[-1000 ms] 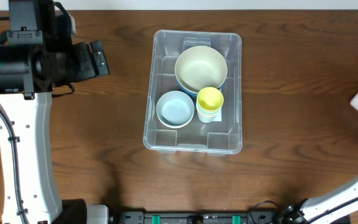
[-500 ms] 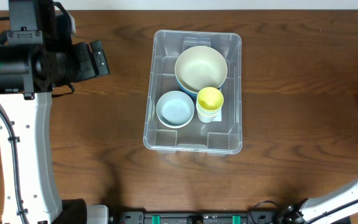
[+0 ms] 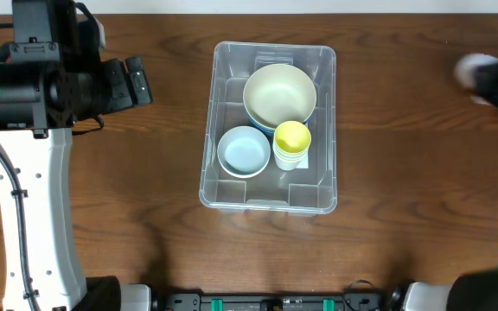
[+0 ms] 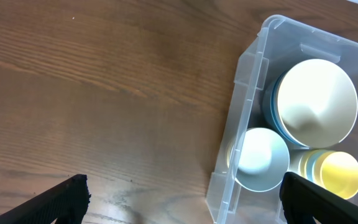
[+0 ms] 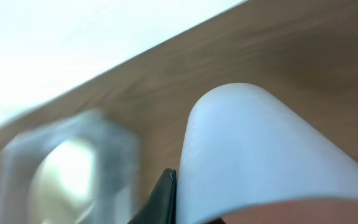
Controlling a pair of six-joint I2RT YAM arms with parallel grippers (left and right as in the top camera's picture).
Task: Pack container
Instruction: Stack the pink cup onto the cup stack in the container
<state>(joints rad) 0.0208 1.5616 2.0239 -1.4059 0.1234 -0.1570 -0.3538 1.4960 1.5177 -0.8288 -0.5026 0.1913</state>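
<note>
My right gripper is holding the pale cup and next needs to lower it into the yellow cup's opening [image 3: 292,136], because that top yellow cup in the container is empty.
The clear container [image 3: 271,48] stands mid-table; its wall [image 4: 241,106] also shows in the left wrist view. Inside are a cream bowl [image 3: 279,93] [image 4: 316,102] stacked on a blue one, a small pale blue bowl [image 3: 243,150] [image 4: 261,158] and stacked yellow cups [image 3: 291,140] [image 4: 340,174]. My left gripper [image 3: 137,82] [image 4: 185,208] hovers open to the container's left, nothing between its fingers. My right gripper [image 3: 491,82] [image 5: 179,199], blurred at the far right, is shut on a pale cup [image 3: 472,69] [image 5: 253,155], with a black finger [image 5: 166,196] against its wall.
The left arm's white link [image 3: 33,225] runs down the left side of the table. Bare brown tabletop [image 3: 405,173] lies between the container and the right gripper. In the right wrist view the container [image 5: 73,162] is a blur at lower left.
My right gripper closed on the pale cup at the right edge, then swung up and back with it. The left arm and the container's contents have not moved.
</note>
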